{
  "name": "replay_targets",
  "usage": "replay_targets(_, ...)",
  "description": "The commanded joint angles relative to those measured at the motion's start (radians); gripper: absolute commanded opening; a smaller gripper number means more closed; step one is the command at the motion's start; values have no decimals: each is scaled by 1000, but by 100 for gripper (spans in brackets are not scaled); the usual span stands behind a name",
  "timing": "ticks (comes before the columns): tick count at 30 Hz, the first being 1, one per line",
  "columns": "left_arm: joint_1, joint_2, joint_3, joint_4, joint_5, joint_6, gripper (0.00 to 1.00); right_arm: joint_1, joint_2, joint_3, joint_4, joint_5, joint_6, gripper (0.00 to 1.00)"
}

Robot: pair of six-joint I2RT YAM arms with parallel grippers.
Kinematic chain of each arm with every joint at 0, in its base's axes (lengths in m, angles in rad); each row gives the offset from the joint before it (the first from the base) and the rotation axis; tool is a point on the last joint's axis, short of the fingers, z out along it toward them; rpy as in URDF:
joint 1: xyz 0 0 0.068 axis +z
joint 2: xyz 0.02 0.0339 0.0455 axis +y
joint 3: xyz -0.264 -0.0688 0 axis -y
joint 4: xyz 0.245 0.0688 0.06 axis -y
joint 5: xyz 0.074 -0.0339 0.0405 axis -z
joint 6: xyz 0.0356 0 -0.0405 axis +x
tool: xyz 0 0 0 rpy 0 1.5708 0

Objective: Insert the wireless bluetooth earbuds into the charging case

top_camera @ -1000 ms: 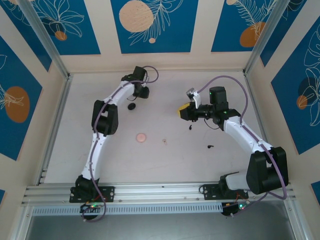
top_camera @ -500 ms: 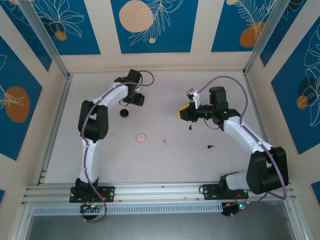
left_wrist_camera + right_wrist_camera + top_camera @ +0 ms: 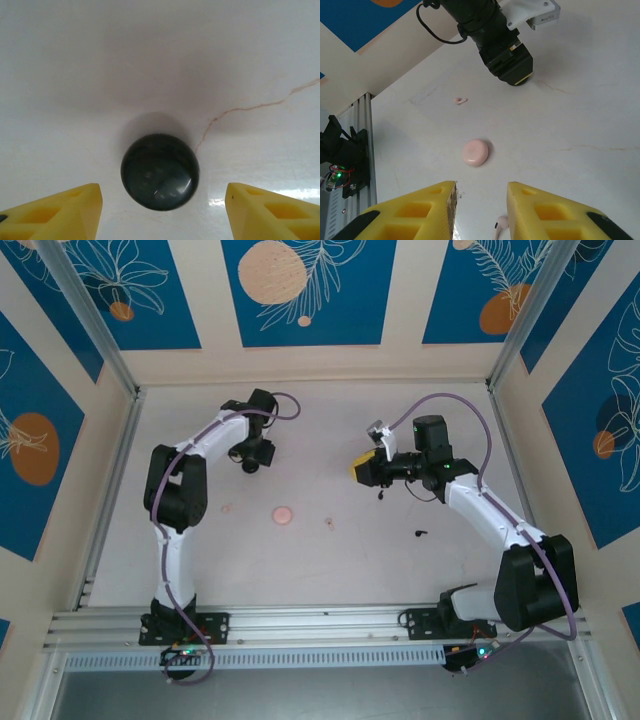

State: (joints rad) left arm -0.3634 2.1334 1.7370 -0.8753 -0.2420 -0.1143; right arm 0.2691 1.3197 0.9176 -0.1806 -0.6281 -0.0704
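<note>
My left gripper will next move down around the case, and then it will close its yellow fingers on the sides of the case.
The charging case (image 3: 160,171) is a round black puck with its lid closed, lying on the white table (image 3: 330,420). My left gripper (image 3: 162,201) hangs open over it, a yellow finger on either side and neither touching. From above, the case (image 3: 249,466) sits just under the left gripper (image 3: 254,456) at the back left. Two wireless bluetooth earbuds lie loose on the table: one (image 3: 381,494) just in front of my right gripper (image 3: 362,468), the other (image 3: 420,533) nearer the arm bases. The right gripper (image 3: 481,192) is open and holds nothing.
A round pink case (image 3: 476,152) lies mid-table ahead of the right fingers, with one pink earbud (image 3: 500,227) by the right finger and another (image 3: 460,100) farther off. Patterned walls and metal rails (image 3: 110,490) close in the table.
My left arm swung its elbow to the left and its jaws opened partway. The black case now lies a little farther left and nearer. The right gripper shifted slightly left.
</note>
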Motion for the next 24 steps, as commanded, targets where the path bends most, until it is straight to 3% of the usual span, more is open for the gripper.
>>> replay_targets(1, 20, 49, 6, -18, -11, -21, 65, 10, -25, -9, -32, -12, 2, 33)
replay_targets(7, 35, 111, -2, -4, 0, -25, 59, 16, -34, -11, -43, -1, -5, 33)
replay_targets(14, 42, 130, -13, 24, 26, -22, 39, 16, -43, -10, -48, 6, -12, 32)
replay_targets(20, 43, 100, -14, 19, 32, -10, 33, 15, -44, -9, -46, 8, -3, 33)
replay_targets(24, 37, 20, -45, 36, 105, 2, 31, 0, -43, -9, -8, 5, 85, 33)
